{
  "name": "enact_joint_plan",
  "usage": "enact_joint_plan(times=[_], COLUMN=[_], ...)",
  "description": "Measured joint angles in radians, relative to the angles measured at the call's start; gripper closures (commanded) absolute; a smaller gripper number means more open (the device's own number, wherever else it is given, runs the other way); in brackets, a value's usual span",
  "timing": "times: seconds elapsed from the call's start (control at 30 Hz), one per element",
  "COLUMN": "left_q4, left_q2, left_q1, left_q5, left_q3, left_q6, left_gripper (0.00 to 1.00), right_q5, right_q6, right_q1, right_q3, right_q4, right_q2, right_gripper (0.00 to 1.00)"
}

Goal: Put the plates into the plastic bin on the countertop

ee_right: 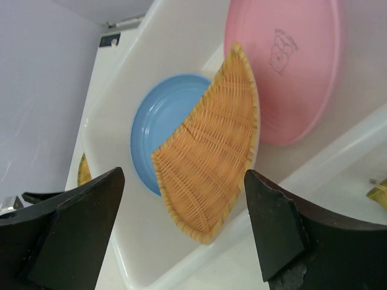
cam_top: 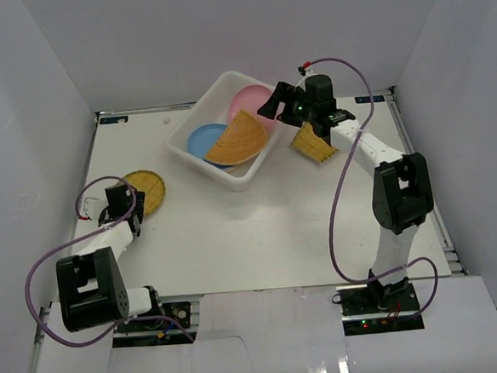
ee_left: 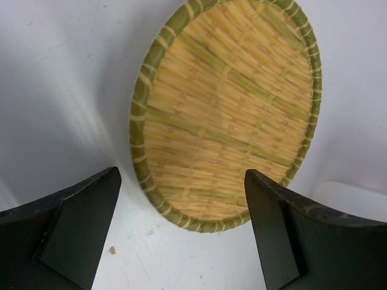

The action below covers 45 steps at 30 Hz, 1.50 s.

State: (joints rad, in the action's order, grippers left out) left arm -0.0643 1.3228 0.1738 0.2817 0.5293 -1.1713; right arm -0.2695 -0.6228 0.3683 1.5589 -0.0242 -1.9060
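The squarish woven plate (cam_top: 314, 145) lies below my right gripper, to its right in the top view. My right gripper lowers that way next onto the squarish plate's edge opposite the bin.
The white plastic bin (cam_top: 186, 145) stands at the back middle of the countertop (cam_top: 260, 228). In it lie a blue plate (cam_top: 203, 139), a pink plate (cam_top: 253, 101) and a fan-shaped woven plate (cam_top: 238, 138) leaning over both; all three show in the right wrist view, fan plate (ee_right: 208, 163). My right gripper (cam_top: 270, 106) is open and empty above the bin's right rim. A squarish woven plate (cam_top: 314, 145) lies right of the bin. A round woven plate (cam_top: 146, 189) lies at the left. My left gripper (cam_top: 123, 198) is open, just short of its near rim (ee_left: 199, 223).
Pale grey wall panels (cam_top: 31, 125) close in the countertop on three sides. The arms' purple cables (cam_top: 342, 188) loop over the table. The bin's right rim (ee_right: 199, 266) lies under the right gripper.
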Motion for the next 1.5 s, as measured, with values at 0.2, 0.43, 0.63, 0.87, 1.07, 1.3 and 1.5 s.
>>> enact_joint_plan(times=[0.2, 0.43, 0.63, 0.87, 1.07, 1.3, 1.5], left_q4=[-0.036, 0.06, 0.185, 0.254, 0.116, -0.094, -0.232], left_q2=[-0.086, -0.033, 0.056, 0.072, -0.076, -0.384, -0.529], left_q1=[0.001, 0.044, 0.064, 0.071, 0.071, 0.071, 0.071], left_q5=[0.003, -0.038, -0.062, -0.097, -0.092, -0.092, -0.116], left_q3=[-0.055, -0.064, -0.075, -0.02, -0.032, -0.047, 0.132], left_q6=[0.015, 0.043, 0.038, 0.027, 0.076, 0.174, 0.239], left_gripper=[0.05, 0.35, 0.72, 1.0, 1.0, 1.0, 1.0], right_q5=[-0.008, -0.056, -0.099, -0.105, -0.069, -0.066, -0.071], right_q6=[0.008, 0.001, -0.029, -0.119, -0.158, -0.183, -0.225], right_q1=[-0.103, -0.349, -0.472, -0.493, -0.492, -0.492, -0.492], right_q3=[-0.209, -0.607, -0.788, -0.776, -0.678, -0.594, -0.546], right_q4=[-0.058, -0.208, -0.282, -0.388, -0.422, -0.462, -0.48], right_q2=[0.228, 0.462, 0.36, 0.166, 0.058, -0.036, -0.103], right_gripper=[0.19, 0.22, 0.14, 0.13, 0.13, 0.22, 0.54])
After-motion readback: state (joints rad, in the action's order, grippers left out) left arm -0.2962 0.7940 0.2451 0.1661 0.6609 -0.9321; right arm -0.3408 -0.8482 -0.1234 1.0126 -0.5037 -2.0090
